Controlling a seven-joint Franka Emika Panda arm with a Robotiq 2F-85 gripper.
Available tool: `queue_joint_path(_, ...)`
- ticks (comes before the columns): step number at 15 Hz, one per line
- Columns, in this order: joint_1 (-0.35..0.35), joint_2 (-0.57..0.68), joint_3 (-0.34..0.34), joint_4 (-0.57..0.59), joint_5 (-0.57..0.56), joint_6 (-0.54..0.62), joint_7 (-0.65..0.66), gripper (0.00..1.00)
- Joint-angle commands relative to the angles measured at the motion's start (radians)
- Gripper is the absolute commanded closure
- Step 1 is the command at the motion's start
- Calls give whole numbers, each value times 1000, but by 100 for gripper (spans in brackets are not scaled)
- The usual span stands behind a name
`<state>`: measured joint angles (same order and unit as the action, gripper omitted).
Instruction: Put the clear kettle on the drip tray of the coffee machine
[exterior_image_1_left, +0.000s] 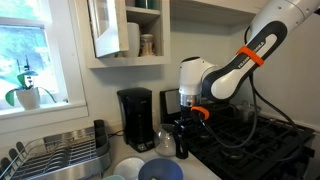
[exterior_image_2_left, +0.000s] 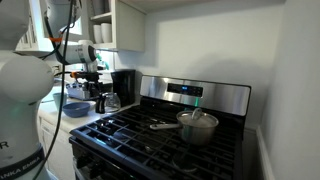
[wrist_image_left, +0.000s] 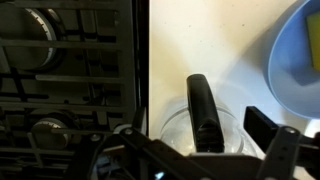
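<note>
I will next lower my gripper onto the black handle (wrist_image_left: 203, 108) of the clear kettle and close on it, because its open fingers are already on both sides of that handle in the wrist view.
The clear kettle (wrist_image_left: 176, 131), a glass carafe with a black handle (wrist_image_left: 203, 108), stands on the white counter beside the stove. In the wrist view my gripper (wrist_image_left: 196, 142) is open just above it, one finger on each side of its black handle, not closed on it. In an exterior view the gripper (exterior_image_1_left: 183, 128) hangs low over the kettle (exterior_image_1_left: 166, 141), to the right of the black coffee machine (exterior_image_1_left: 135, 118). The drip tray (exterior_image_1_left: 140, 146) at the machine's base looks bare. The machine also shows in an exterior view (exterior_image_2_left: 123, 88).
A blue bowl (wrist_image_left: 298, 52) sits on the counter close to the kettle, also in an exterior view (exterior_image_1_left: 160, 170). A metal dish rack (exterior_image_1_left: 60, 155) stands at the left. The black stove (exterior_image_2_left: 160, 135) carries a steel pot (exterior_image_2_left: 197, 126). Cabinets hang above.
</note>
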<state>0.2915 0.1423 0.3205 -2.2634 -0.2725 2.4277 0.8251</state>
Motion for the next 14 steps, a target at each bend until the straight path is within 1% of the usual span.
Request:
queue_joint_path(1, 34, 57, -41, 34, -16, 55, 10, 0)
queue_joint_path(4, 55, 95, -68, 53, -31, 135, 24, 0)
queue_joint_path(8, 98, 138, -119, 84, -75, 183, 34, 0)
queue_joint_path(9, 108, 145, -131, 89, -87, 189, 36, 4)
queue_joint_path(10, 117, 153, -140, 96, -91, 190, 35, 23)
queue_joint_path(12, 131, 164, -154, 107, -94, 185, 27, 31)
queue_joint_path(13, 137, 169, -158, 111, -93, 178, 23, 37)
queue_joint_path(14, 143, 173, -162, 114, -94, 178, 22, 46)
